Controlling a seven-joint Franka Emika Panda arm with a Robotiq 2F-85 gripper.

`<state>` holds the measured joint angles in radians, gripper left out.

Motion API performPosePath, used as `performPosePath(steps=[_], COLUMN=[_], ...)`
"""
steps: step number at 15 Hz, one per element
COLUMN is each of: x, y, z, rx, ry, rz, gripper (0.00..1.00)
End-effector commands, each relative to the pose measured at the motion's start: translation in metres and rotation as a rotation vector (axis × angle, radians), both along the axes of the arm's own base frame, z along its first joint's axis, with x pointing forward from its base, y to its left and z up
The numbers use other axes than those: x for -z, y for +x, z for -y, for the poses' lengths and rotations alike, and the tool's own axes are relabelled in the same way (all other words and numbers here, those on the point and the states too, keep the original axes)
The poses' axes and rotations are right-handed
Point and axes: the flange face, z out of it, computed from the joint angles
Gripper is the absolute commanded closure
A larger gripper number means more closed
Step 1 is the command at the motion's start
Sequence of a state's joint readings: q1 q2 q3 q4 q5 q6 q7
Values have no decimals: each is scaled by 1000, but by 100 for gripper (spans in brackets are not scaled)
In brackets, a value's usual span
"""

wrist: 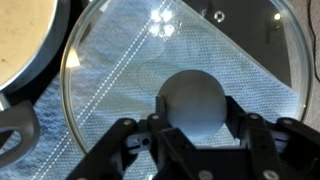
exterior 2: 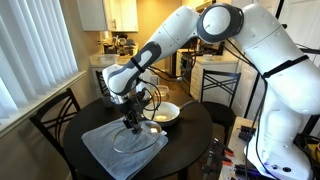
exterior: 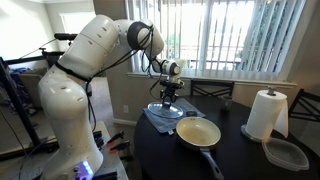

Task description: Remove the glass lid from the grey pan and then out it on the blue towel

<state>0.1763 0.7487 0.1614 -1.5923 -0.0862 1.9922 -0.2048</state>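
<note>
The gripper lowers the lid further over the blue towel next, then releases the knob, because dark table still shows through the glass.
My gripper (wrist: 195, 112) is shut on the dark round knob of the glass lid (wrist: 120, 120). I hold the lid low over the blue towel (wrist: 110, 70), which shows through the glass. In both exterior views the gripper (exterior: 166, 100) (exterior 2: 131, 118) points down at the lid (exterior: 165, 113) (exterior 2: 140, 140) above the towel (exterior: 152, 116) (exterior 2: 105, 150). Whether the lid rests on the cloth I cannot tell. The grey pan (exterior: 198, 132) (exterior 2: 166, 113) stands uncovered beside the towel, its cream inside bare. Its rim also shows in the wrist view (wrist: 25, 40).
All stands on a round dark table (exterior: 240, 150) (exterior 2: 190, 130). A white paper towel roll (exterior: 265, 114) and a clear plastic container (exterior: 285, 153) are at the table's far side from the towel. Chairs (exterior 2: 50, 120) ring the table.
</note>
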Motion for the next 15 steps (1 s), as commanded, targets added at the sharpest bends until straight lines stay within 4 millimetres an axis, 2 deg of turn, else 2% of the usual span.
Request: performPosePath(steps=[1, 6, 15], x=[-9, -4, 24], y=[9, 21, 30], z=[-11, -6, -5], rx=[-99, -137, -129], ry=[41, 8, 8], rz=[-7, 76, 160], gripper=[67, 67, 67])
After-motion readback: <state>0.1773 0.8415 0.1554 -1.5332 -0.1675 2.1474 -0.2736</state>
